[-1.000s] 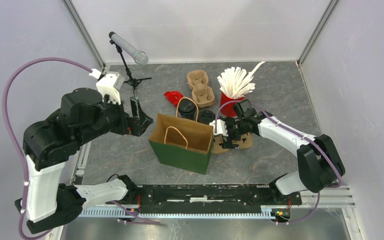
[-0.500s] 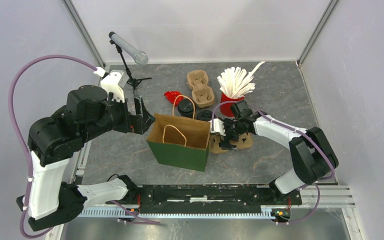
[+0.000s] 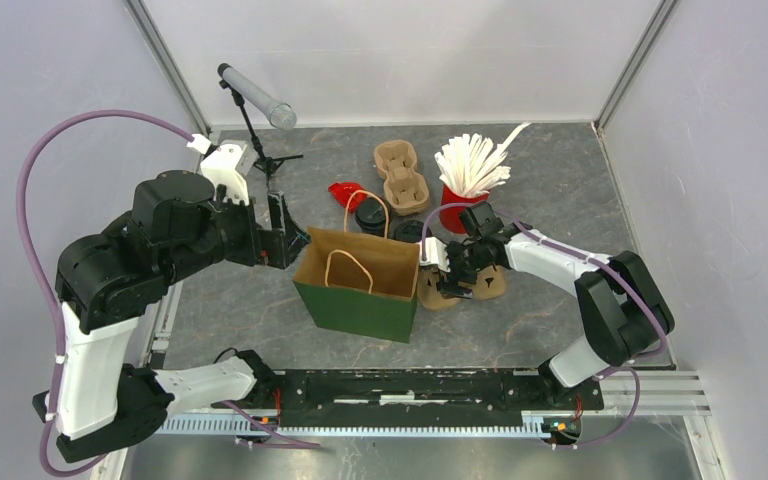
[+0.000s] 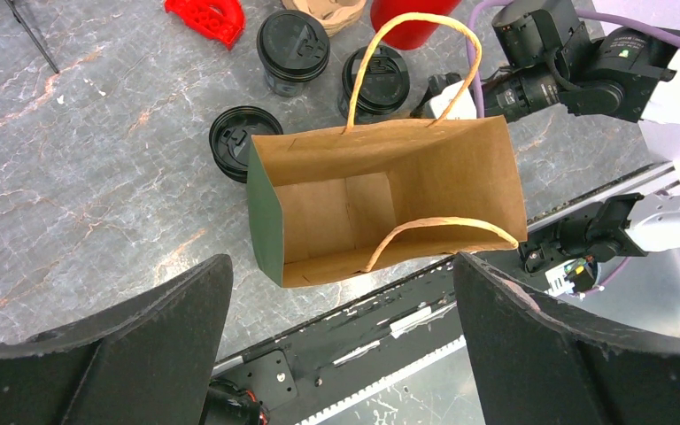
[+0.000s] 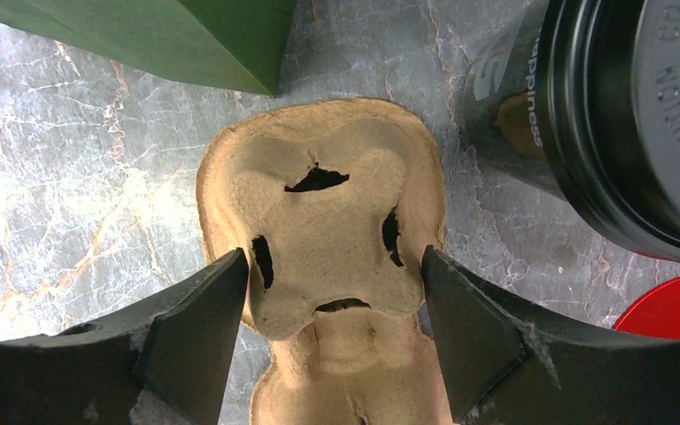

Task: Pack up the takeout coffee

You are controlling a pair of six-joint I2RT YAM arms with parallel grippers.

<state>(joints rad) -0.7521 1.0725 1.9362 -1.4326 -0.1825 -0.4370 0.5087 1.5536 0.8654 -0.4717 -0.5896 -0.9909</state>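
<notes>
Next, my left gripper will cross toward the right in the top view, past the open bag, to the pulp cup carrier's edge (image 3: 434, 292), since my right gripper straddles the carrier.
A green paper bag (image 3: 360, 290) with a brown inside and twine handles stands open in the middle, and the left wrist view looks down into the empty bag (image 4: 363, 195). Black-lidded coffee cups (image 3: 371, 216) stand just behind it. A pulp cup carrier (image 5: 328, 221) lies flat on the table to the right of the bag. My right gripper (image 5: 332, 261) is low over it, still open, with one finger at each side edge. My left gripper (image 3: 288, 240) hovers wide open and empty at the bag's left rim.
A second pulp carrier (image 3: 401, 176) lies at the back. A red cup of white sticks (image 3: 470, 170) stands behind the right arm. A red plastic piece (image 3: 345, 193) and a microphone tripod (image 3: 260, 115) are at the back left. One black-lidded cup (image 5: 620, 115) is close to the right gripper.
My right gripper has come down slightly over the carrier and its jaws have narrowed onto it. The left arm shifted a little toward the bag, then held still.
</notes>
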